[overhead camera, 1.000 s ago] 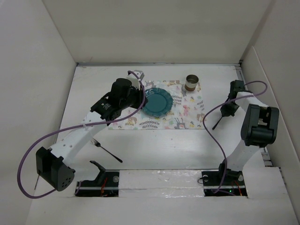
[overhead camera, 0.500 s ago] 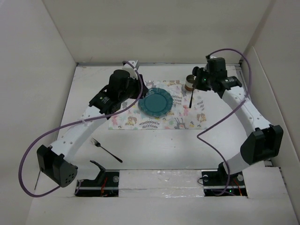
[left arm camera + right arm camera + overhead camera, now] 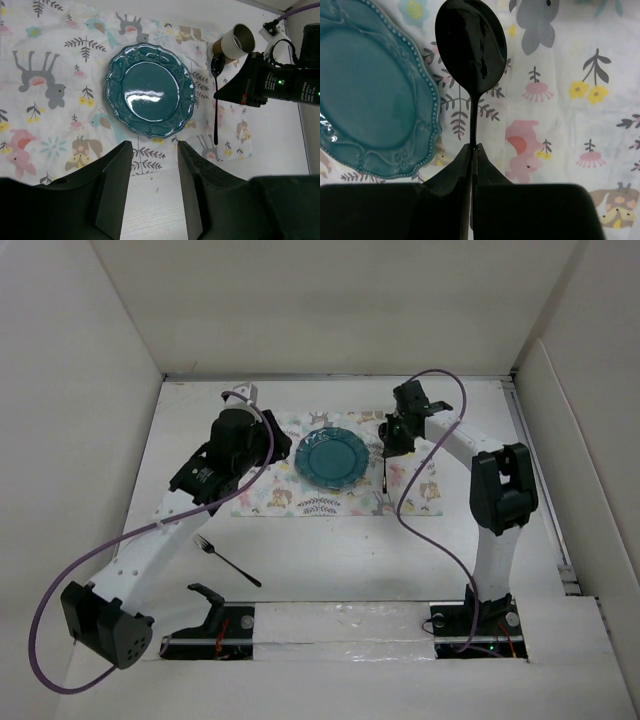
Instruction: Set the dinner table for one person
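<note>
My right gripper brings the spoon down onto the placemat beside the plate's rim next, since the spoon is still above the cloth.
A teal plate (image 3: pixel 332 457) sits on the animal-print placemat (image 3: pixel 275 495) on the white dinner table (image 3: pixel 350 550). My right gripper (image 3: pixel 392 437) is shut on a black spoon (image 3: pixel 385 472) and holds it above the placemat just right of the plate. In the right wrist view the spoon's bowl (image 3: pixel 471 45) sticks out past the shut gripper (image 3: pixel 472 147), with the plate (image 3: pixel 365 100) to its left. My left gripper (image 3: pixel 265 445) is open and empty, left of the plate; its wrist view (image 3: pixel 154 150) shows the plate (image 3: pixel 150 90) and the spoon (image 3: pixel 216 100).
A black fork (image 3: pixel 228 562) lies on the table at the near left. A steel-lined cup (image 3: pixel 232 42) stands at the placemat's far right corner, behind my right gripper. White walls enclose the table on three sides.
My right arm swung from the table's right side to the placemat, carrying the spoon to just right of the plate. My left gripper drew back left, away from the plate.
</note>
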